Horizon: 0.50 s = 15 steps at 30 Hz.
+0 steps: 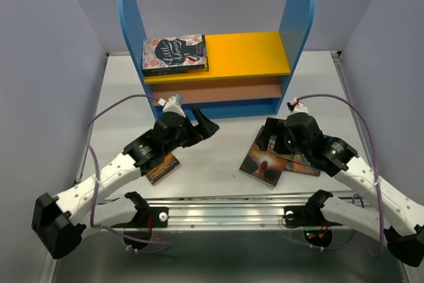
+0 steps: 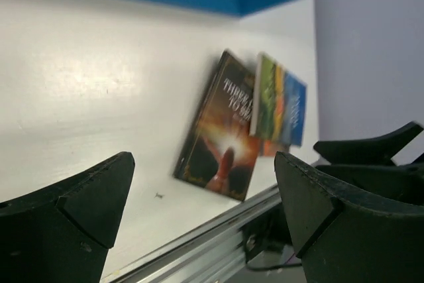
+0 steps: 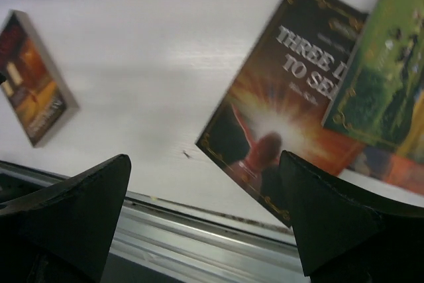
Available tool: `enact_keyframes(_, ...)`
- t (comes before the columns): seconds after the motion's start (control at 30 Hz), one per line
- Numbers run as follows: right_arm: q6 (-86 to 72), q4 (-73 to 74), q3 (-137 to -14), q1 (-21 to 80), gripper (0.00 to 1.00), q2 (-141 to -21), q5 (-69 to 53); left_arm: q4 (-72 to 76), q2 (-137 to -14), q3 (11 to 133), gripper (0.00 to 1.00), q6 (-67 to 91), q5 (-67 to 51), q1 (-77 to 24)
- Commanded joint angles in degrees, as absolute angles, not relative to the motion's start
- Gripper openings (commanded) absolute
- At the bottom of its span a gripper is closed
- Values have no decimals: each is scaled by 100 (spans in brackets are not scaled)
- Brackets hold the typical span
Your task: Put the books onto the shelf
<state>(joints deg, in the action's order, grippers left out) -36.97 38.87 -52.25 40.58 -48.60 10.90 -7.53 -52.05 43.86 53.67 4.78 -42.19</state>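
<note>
Next, my left gripper lowers across to its right in the top view onto the spine's near end (image 1: 243, 164) (image 2: 182, 164), since the dark brown book's spine lies uncovered below.
The shelf (image 1: 218, 64) stands at the back, with blue round-topped side panels and a yellow top board. One dark book (image 1: 173, 53) lies flat on the left of that board. A dark brown book (image 1: 264, 162) (image 3: 285, 97) (image 2: 222, 130) lies on the table, overlapped by a green book (image 3: 387, 71) (image 2: 277, 101). An orange-brown book (image 1: 163, 168) (image 3: 33, 77) lies under my left arm. My left gripper (image 1: 202, 127) (image 2: 202, 203) hangs open and empty in front of the shelf. Above the dark brown book my right gripper (image 1: 270, 138) (image 3: 202, 210) is open, holding nothing.
A metal rail (image 1: 225, 207) runs along the table's near edge between the arm bases. Purple walls close in both sides. The shelf's brown middle board (image 1: 218, 92) and blue base hold nothing visible.
</note>
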Motion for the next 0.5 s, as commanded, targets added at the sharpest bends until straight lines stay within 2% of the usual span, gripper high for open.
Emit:
enact_keyframes(0.0,-4823,4789,-4852,4087,100,-4887,1555,200,-5896,4009,99,4949,-368,-4614)
enact_keyframes(0.13,-5500,5106,-4352,4087,100,-4790,1565,1797,-6406,3762,99,4589,-1036,-4842)
enact_keyframes(0.33,-6038,5001,-3666,4087,100,-4333,1503,2363,-7820,4034,99,4052,-1379,-4869)
enact_keyframes(0.47,-6494,4817,-3130,4087,100,-4316,1363,2979,-8603,4201,97,4052,-2231,-4904)
